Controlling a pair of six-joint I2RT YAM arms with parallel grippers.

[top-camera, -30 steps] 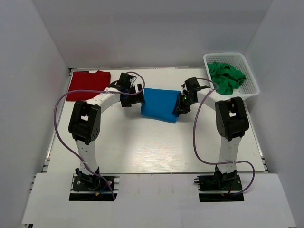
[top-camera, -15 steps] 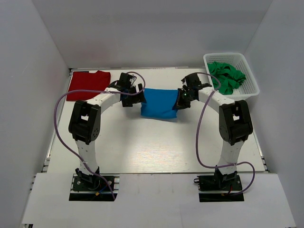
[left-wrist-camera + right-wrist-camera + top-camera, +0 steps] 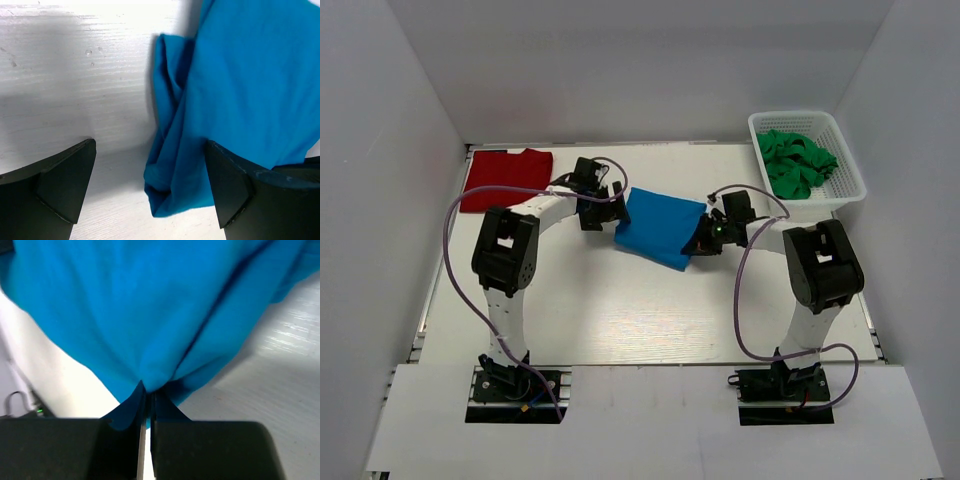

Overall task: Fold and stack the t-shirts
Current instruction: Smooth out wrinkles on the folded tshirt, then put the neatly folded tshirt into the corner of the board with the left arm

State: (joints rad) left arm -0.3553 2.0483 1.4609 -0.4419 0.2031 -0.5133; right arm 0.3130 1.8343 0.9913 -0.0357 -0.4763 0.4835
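Observation:
My left gripper moves to the right in the top view next, where the blue t-shirt's bunched edge (image 3: 628,210) (image 3: 181,110) lies, and closes with its spread fingers straddling it.
The bright blue t-shirt (image 3: 660,226) lies folded and tilted in the middle of the table. My right gripper (image 3: 701,240) is shut on its right near corner; in the right wrist view the cloth (image 3: 150,315) bunches into the closed jaws (image 3: 148,402). My left gripper (image 3: 607,213) is open at the shirt's left edge; in the left wrist view the cloth (image 3: 240,90) hangs bunched between the spread fingers (image 3: 65,180), touching the right one. The dark red t-shirt (image 3: 505,178) lies folded flat at the far left.
A white basket (image 3: 850,180) holding green cloth (image 3: 797,162) stands at the far right. White walls enclose the table on three sides. Purple cables loop beside both arms.
My right gripper has swung toward me with the blue shirt's right corner, tilting the shirt. My left gripper has stayed at the shirt's left edge.

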